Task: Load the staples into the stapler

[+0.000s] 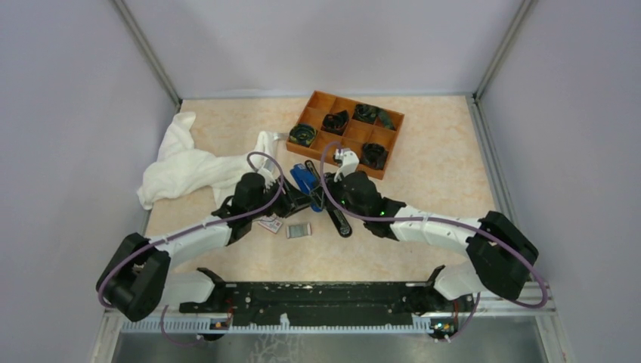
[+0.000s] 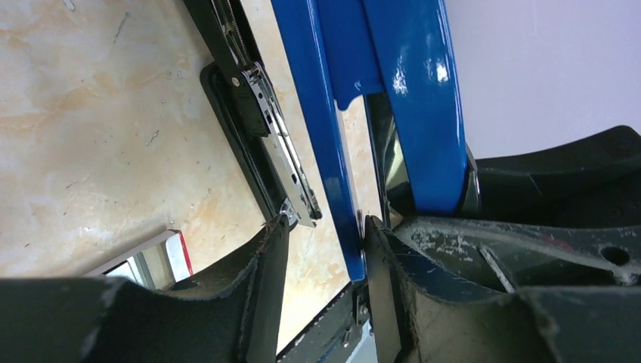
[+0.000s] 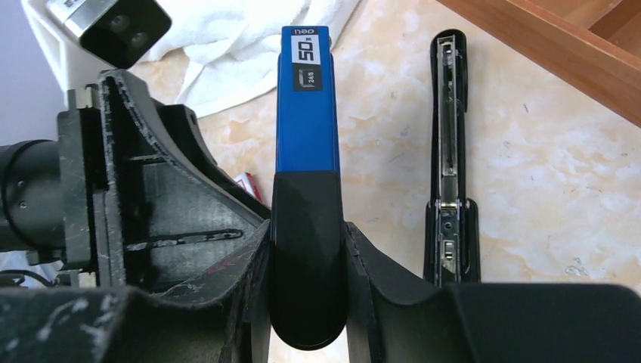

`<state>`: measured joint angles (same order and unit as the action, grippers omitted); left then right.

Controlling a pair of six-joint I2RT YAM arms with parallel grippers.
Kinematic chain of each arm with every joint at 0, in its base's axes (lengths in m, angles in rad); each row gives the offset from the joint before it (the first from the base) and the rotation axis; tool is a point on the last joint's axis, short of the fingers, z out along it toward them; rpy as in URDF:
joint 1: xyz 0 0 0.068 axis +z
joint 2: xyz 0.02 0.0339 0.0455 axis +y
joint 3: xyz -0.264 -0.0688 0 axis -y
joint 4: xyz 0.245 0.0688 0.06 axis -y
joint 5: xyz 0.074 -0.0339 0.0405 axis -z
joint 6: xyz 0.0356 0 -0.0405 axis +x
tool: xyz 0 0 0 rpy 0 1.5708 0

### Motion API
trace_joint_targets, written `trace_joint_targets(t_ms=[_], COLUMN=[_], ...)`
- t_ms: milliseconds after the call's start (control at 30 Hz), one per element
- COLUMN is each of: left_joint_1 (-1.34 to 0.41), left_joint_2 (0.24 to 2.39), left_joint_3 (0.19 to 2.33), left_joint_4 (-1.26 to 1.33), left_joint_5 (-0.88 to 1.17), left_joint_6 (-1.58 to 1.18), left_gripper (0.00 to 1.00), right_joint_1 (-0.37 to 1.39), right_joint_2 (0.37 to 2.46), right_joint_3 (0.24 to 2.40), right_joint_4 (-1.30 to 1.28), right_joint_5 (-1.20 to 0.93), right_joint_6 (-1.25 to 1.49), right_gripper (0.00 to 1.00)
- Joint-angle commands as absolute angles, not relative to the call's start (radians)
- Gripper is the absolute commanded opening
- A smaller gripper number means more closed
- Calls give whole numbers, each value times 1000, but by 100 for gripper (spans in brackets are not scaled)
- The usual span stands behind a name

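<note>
I need to move my right gripper with the blue stapler's black end outward toward the wooden tray's near edge (image 1: 318,157) (image 3: 546,57) next and release the black end. The stapler's blue halves lie close together.
The all-black stapler (image 1: 338,219) lies opened flat on the table, its metal magazine facing up; it also shows in the right wrist view (image 3: 448,151) and the left wrist view (image 2: 257,128). The silver staples block (image 1: 299,230) lies just left of it, beside its white carton with the red label (image 1: 270,223) (image 2: 162,257). My right gripper (image 1: 323,193) (image 3: 306,227) is shut on the black arm of the blue-and-black stapler (image 1: 305,180) (image 3: 306,106). My left gripper (image 1: 293,201) (image 2: 325,227) is open; the stapler's blue metal edge (image 2: 332,151) lies against its right finger.
A brown wooden tray (image 1: 315,103) with compartments holding black items stands at the back. A white cloth (image 1: 185,166) lies at the left. Grey walls close in both sides.
</note>
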<state>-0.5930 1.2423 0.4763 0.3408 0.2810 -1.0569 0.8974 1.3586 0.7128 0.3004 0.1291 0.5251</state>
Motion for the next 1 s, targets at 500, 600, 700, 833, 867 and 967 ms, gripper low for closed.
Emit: trace_joint_targets(t_ms=[500, 600, 700, 833, 867, 967], left_joint_1=[-589, -588, -588, -589, -589, -591], left_joint_2=[1227, 1202, 1183, 1170, 1166, 1146], left_joint_3=[455, 455, 454, 469, 475, 479], left_joint_4=[342, 292, 245, 162, 136, 113], left_joint_5=[189, 153, 125, 104, 99, 124], left_joint_6=[-1015, -969, -905, -805, -786, -715], left_gripper=[0, 0, 0, 0, 0, 0], right_joint_1=[937, 918, 861, 786, 771, 745], right_joint_2=[1242, 1208, 1175, 1151, 1145, 1137], right_joint_3=[770, 785, 808, 851, 867, 912], right_joint_4=[382, 327, 281, 216, 197, 147], right_joint_5=[93, 75, 13, -61, -74, -86], right_joint_6=[439, 410, 403, 405, 401, 379], right_gripper=[0, 0, 0, 0, 0, 0])
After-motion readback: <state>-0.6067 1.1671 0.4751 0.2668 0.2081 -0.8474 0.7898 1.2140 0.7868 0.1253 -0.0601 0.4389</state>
